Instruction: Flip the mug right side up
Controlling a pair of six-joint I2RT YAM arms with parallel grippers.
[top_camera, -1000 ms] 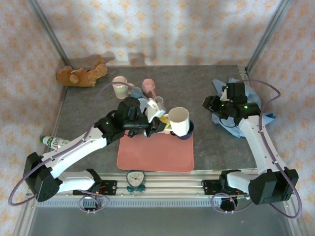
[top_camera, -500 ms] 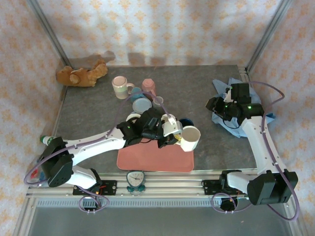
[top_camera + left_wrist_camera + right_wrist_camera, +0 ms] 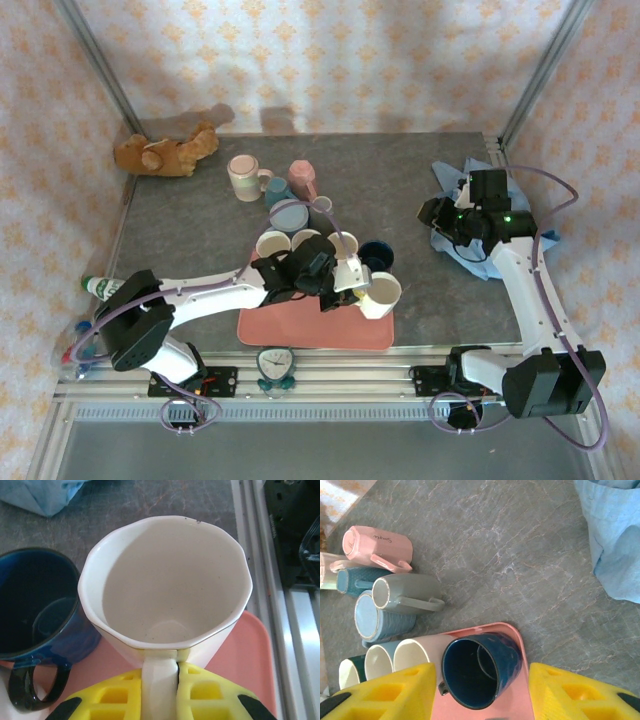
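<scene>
The left gripper brings the white mug down onto the pink tray's right side [image 3: 380, 328] [image 3: 248, 642] below next, beside the dark blue mug. It then releases the mug's handle, since the mug's opening already faces up.
The white mug [image 3: 381, 292] sits mouth-up over the middle of the pink tray's right edge. My left gripper [image 3: 352, 283] is shut on its handle. In the left wrist view the mug [image 3: 165, 585] shows its empty inside, and the handle is pinched between the yellow fingers [image 3: 220, 690]. Whether its base touches the tray [image 3: 250, 655] I cannot tell. My right gripper [image 3: 437, 213] hangs open above the table to the right, holding nothing.
A dark blue mug [image 3: 377, 255] stands on the tray just behind the white one, [image 3: 35, 605]. Several more mugs [image 3: 290, 213] cluster behind the tray. A teddy bear [image 3: 165, 152] lies back left, a blue cloth [image 3: 545, 240] right, a bottle [image 3: 105, 290] at the left edge.
My left gripper has carried the white mug from higher up down and slightly right, to the middle of the tray's right edge. The right arm has barely moved.
</scene>
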